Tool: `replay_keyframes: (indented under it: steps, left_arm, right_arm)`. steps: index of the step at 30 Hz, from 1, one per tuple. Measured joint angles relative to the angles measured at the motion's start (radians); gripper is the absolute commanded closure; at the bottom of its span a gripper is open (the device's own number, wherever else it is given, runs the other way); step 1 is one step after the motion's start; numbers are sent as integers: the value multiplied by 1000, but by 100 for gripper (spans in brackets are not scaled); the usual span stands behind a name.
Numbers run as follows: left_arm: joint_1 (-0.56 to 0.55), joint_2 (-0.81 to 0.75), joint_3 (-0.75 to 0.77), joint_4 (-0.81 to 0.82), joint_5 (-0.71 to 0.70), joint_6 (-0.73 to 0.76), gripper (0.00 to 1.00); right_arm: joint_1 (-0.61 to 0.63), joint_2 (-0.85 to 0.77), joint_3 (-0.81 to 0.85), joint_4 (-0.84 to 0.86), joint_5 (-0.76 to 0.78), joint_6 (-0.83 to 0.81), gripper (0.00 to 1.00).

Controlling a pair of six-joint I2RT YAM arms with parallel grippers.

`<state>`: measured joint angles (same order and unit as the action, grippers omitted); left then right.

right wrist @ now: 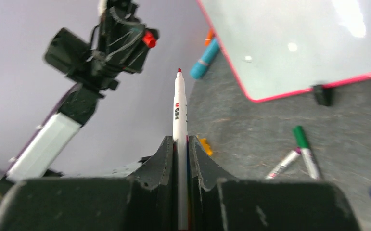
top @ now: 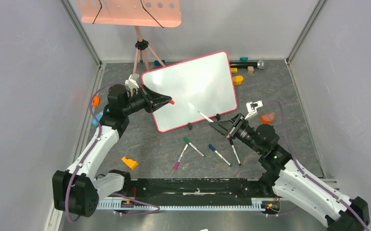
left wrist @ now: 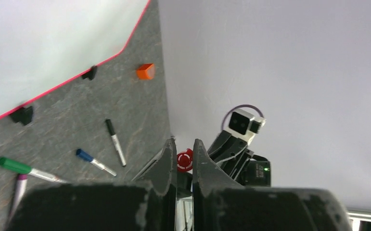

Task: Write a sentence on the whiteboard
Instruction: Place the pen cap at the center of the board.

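Next, my left gripper moves back and down to the bare tabletop by the blue marker [top: 208, 137] [left wrist: 74, 127] and frees the cap clear of the blank board.
The whiteboard [top: 193, 82] leans at mid-table with a pink-red rim; its face is blank and no sentence shows on it. My left gripper [top: 166, 101] hovers in front of the board's left edge, shut on a small red marker cap [left wrist: 185, 160]. Just off the board's lower right edge, my right gripper [top: 215, 124] is shut on a white marker [right wrist: 179, 110]. The marker is uncapped and its red tip [right wrist: 179, 70] points up and left, close to the board's lower edge. In the right wrist view the whiteboard [right wrist: 294, 43] fills the upper right.
Green [top: 186, 140], purple [top: 179, 159], blue [top: 219, 155] and black [top: 235, 153] markers lie in front of the board. An orange wedge [top: 129, 162] lies near left. A salmon tray on a tripod [top: 128, 12] stands at the back. Small blocks [top: 238, 80] lie behind the board.
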<state>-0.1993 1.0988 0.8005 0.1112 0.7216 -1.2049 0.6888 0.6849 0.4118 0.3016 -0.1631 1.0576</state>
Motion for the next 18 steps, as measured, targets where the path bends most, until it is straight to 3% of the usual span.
replay_keyframes:
  steps: [5,12,18]
  left_arm:
    - [-68,18,0,-121,-72,103,98]
    - [-330,111,-12,-194,-204,227,98]
    - [-492,272,-14,-216,-316,320,98]
  right_arm:
    - [-6,-72,45,-312,140,-68,100]
    - [-6,-85,235,-709,345,-176,100]
    - [-6,-38,445,-1008,505,-220,100]
